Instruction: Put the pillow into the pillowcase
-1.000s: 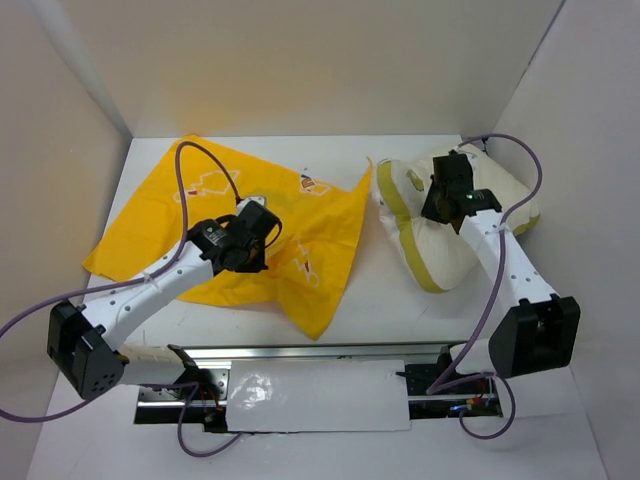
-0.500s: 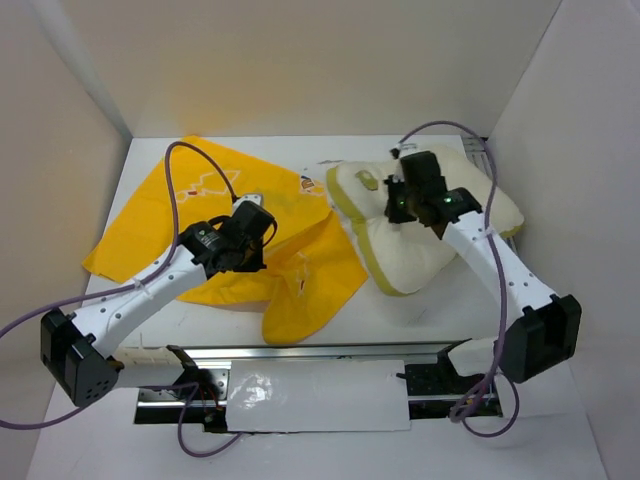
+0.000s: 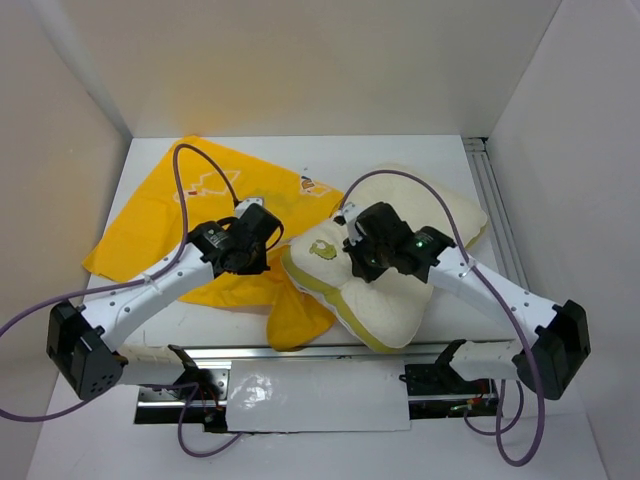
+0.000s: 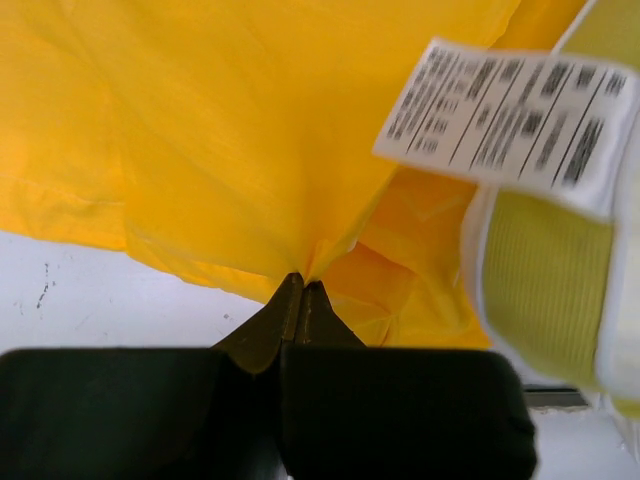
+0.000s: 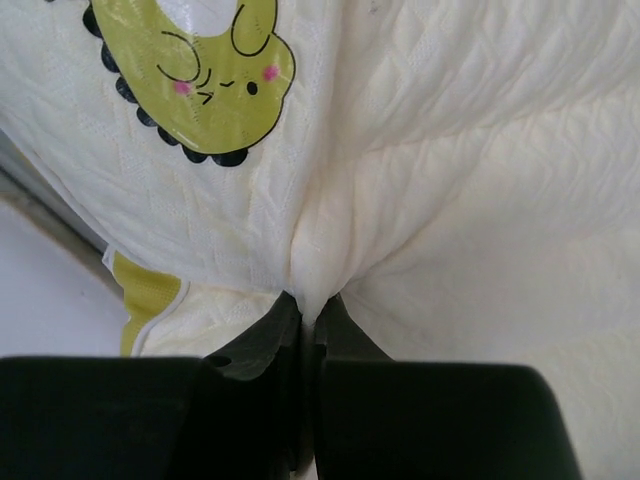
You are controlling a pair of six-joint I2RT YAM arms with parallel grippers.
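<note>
The right gripper should next move outward and to the left in the top view to let go of the pillow (image 3: 400,300), because the pillowcase's edge (image 3: 306,218) is that way from it.
The cream-white pillow (image 3: 400,300) with yellow-green piping lies at the table's middle front, its corner with a small yellow cartoon mark (image 3: 322,250) pointing left. My right gripper (image 3: 362,262) is shut on a pinch of the pillow's top fabric (image 5: 312,270). The bright yellow pillowcase (image 3: 170,215) lies spread at the left, one flap hanging toward the front edge (image 3: 295,320). My left gripper (image 3: 252,250) is shut on a fold of the pillowcase (image 4: 302,272), lifting it beside the pillow's corner. A white care label (image 4: 510,125) and the pillow's piping (image 4: 545,280) show in the left wrist view.
White walls close in the table on three sides. A metal rail (image 3: 495,200) runs along the right edge. A rail with a white sheet (image 3: 315,395) lies along the near edge between the arm bases.
My right gripper has dragged the pillow from the back right to the middle front, against the pillowcase. My left gripper has kept hold of the pillowcase, whose right flap bunched and folded toward the front.
</note>
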